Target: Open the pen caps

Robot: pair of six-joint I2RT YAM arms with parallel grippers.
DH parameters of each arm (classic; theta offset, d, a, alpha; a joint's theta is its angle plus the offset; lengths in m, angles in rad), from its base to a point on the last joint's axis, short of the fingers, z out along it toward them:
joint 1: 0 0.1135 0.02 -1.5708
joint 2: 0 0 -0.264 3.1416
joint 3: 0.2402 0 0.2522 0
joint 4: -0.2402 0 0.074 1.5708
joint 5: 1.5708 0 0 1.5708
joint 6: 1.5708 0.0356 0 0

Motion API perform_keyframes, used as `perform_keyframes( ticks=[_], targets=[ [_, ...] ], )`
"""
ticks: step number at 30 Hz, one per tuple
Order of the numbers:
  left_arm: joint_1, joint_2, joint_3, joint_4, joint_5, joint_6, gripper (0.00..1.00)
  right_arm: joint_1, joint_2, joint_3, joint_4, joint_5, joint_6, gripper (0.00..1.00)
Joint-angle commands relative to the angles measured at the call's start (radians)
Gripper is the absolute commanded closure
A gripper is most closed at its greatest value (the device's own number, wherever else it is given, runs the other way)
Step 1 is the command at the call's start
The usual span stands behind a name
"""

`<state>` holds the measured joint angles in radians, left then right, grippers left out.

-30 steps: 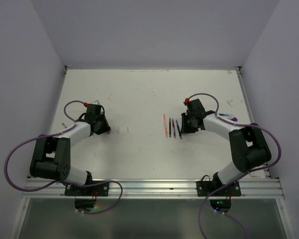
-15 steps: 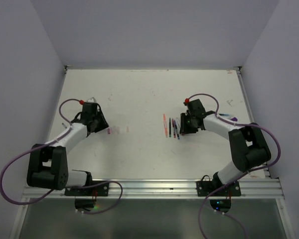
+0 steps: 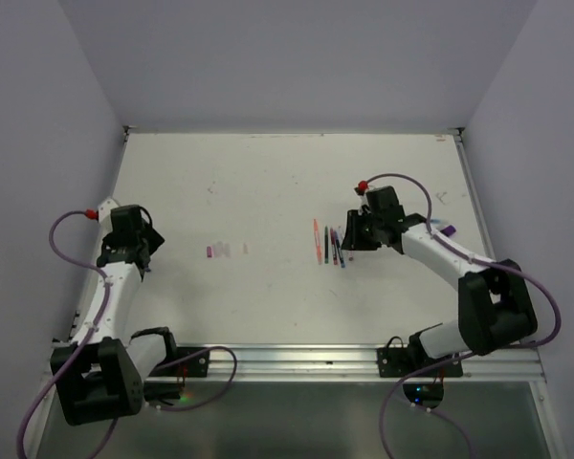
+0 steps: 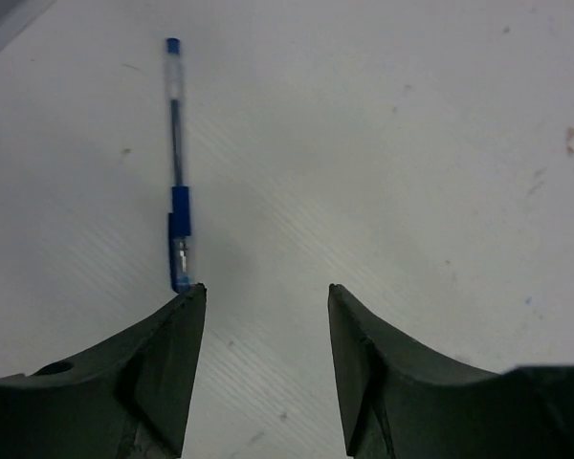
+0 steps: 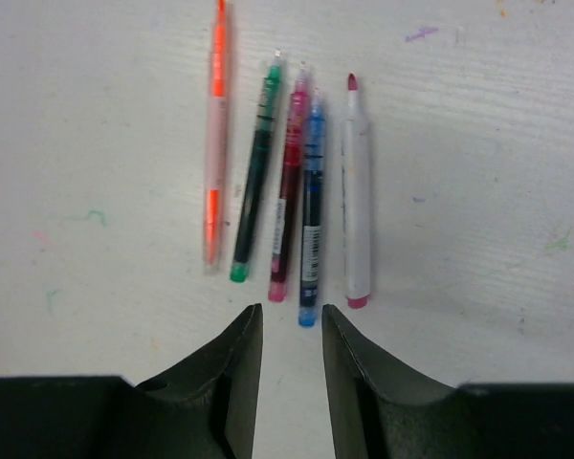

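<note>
I will lower my left gripper toward the left in its wrist view, past the blue pen's clipped cap and onto the pen's clear body (image 4: 177, 137), so that the cap stays free.
Three pen caps (image 3: 225, 251), purple, pink and whitish, lie in a short row on the white table left of centre. Several uncapped pens (image 3: 330, 245) lie side by side at centre right. The right wrist view shows them as orange (image 5: 215, 143), green (image 5: 255, 177), pink (image 5: 287, 186) and blue (image 5: 311, 201) pens, plus a white marker (image 5: 356, 201). My right gripper (image 3: 352, 241) (image 5: 292, 320) stands open just short of their near ends, empty. My left gripper (image 3: 142, 256) (image 4: 266, 298) is open and empty at the far left. A blue pen (image 4: 177, 172) lies just ahead of its left finger.
A purple pen-like thing (image 3: 449, 229) lies near the table's right edge. Walls close the table at the back and both sides. A metal rail (image 3: 297, 359) runs along the near edge by the arm bases. Faint ink marks dot the table top.
My left arm has swung from beside the caps to the far left and its jaws have widened. My right gripper has opened a little and drawn back; one more pen lies in the row.
</note>
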<state>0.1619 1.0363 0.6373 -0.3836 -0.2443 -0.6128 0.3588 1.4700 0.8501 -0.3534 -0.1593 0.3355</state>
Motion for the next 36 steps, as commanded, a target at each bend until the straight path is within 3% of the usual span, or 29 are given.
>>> perform_keyframes(
  ticks=[1,11,24,36],
  targets=[
    [0.031,0.011,-0.03,-0.035,-0.185,-0.045,0.43,-0.001,-0.121,0.015,-0.001,-0.11,0.003,0.65],
    [0.088,0.137,0.028,-0.054,-0.245,-0.191,0.41,0.022,-0.211,0.035,-0.048,-0.203,0.008,0.65],
    [0.119,0.431,0.171,0.023,-0.294,-0.176,0.45,0.037,-0.228,0.09,-0.088,-0.23,-0.019,0.65],
    [0.137,0.608,0.268,0.08,-0.286,-0.127,0.48,0.048,-0.206,0.103,-0.062,-0.24,-0.023,0.65]
  ],
)
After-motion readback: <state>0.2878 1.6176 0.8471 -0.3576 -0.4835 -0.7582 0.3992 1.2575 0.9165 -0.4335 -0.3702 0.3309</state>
